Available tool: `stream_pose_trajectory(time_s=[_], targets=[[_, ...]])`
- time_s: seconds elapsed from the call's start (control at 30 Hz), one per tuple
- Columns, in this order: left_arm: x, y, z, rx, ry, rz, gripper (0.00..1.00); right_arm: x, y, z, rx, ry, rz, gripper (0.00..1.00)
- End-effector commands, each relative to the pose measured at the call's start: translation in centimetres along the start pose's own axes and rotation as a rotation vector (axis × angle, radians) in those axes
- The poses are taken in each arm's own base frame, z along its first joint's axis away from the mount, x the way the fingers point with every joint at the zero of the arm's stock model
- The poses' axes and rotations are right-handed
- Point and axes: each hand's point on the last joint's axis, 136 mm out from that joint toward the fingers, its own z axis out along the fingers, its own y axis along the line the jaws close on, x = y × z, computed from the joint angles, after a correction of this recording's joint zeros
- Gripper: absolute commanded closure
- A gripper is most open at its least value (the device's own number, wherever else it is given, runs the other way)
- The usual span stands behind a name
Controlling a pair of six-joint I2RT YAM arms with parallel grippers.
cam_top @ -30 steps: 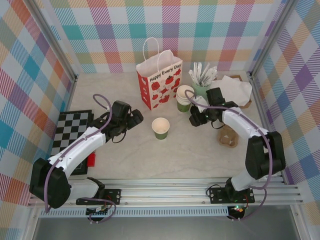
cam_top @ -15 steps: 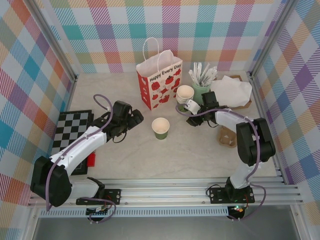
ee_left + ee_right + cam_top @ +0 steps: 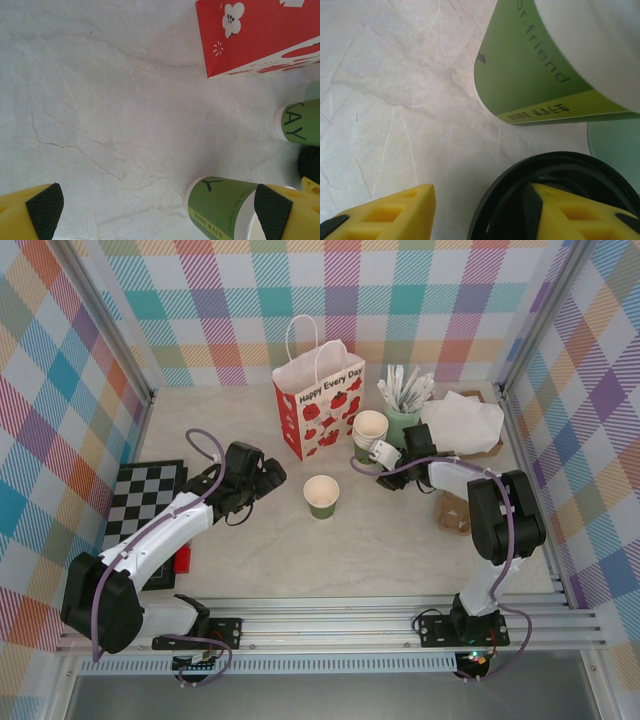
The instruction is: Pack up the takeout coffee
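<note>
Next, my right gripper shifts toward the mint cup, then closes on the black lid's rim between its fingers.
The takeout coffee cup (image 3: 322, 496) stands upright mid-table, dark green outside and cream inside, with no lid on it. My left gripper (image 3: 272, 476) is open just left of it. In the left wrist view the cup (image 3: 225, 210) sits against the right pad (image 3: 272, 210), far from the left pad (image 3: 45, 210). The black lid (image 3: 530, 200) lies on the table by the stacked cups (image 3: 370, 430). My right gripper (image 3: 388, 472) is low over the lid. Its jaws straddle the rim, one finger (image 3: 570, 215) inside the lid and the other (image 3: 385, 215) outside with a gap. The strawberry paper bag (image 3: 318, 400) stands behind.
A mint cup of white wrapped sticks (image 3: 405, 400) and crumpled white paper (image 3: 465, 420) sit at the back right. A brown cardboard holder (image 3: 455, 512) lies under the right forearm. A chessboard (image 3: 145, 500) and a red block (image 3: 182, 560) are at the left.
The right arm lowered its gripper beside the stacked cups, and its jaws narrowed around the lid's rim. The left arm and the cup stayed put.
</note>
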Motion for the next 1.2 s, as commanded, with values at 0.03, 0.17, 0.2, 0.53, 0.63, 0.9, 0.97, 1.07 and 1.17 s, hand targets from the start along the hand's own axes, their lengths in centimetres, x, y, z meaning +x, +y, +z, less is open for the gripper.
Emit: stream_pose_trajectory(time_s=[0.03, 0.17, 0.2, 0.53, 0.63, 0.9, 0.97, 1.07, 1.17], targets=[[-0.1, 0.6, 0.2, -0.025, -0.006, -0.007, 0.0, -2.4, -0.9, -3.1, -0.004, -0.091, 0.009, 0.48], [0.0, 0.7, 0.4, -0.027, -0.002, -0.005, 0.0, -1.3, -0.7, -3.7, -0.039, -0.072, 0.038, 0.48], [0.0, 0.7, 0.4, -0.028, -0.001, -0.004, 0.0, -0.9, -0.6, -3.5, -0.046, -0.059, 0.03, 0.48], [0.2, 0.8, 0.7, -0.04, 0.007, -0.011, 0.0, -0.7, -0.8, -2.1, -0.057, -0.044, 0.012, 0.44], [0.3, 0.9, 0.8, -0.044, 0.013, -0.011, 0.0, -0.4, -0.8, -1.6, -0.048, -0.029, -0.024, 0.44], [0.4, 1.0, 0.8, -0.05, 0.019, -0.014, 0.0, 0.5, -1.9, -0.2, 0.027, 0.012, -0.077, 0.48], [0.4, 1.0, 0.8, -0.05, 0.02, -0.014, 0.0, 0.7, -2.2, 0.2, 0.048, 0.016, -0.092, 0.52], [0.4, 1.0, 0.7, -0.05, 0.021, -0.014, 0.0, 0.5, -2.4, 0.3, 0.062, 0.005, -0.097, 0.62], [0.4, 1.1, 0.6, -0.053, 0.017, -0.014, 0.0, -0.1, -2.4, -0.4, 0.06, -0.016, -0.091, 0.75]])
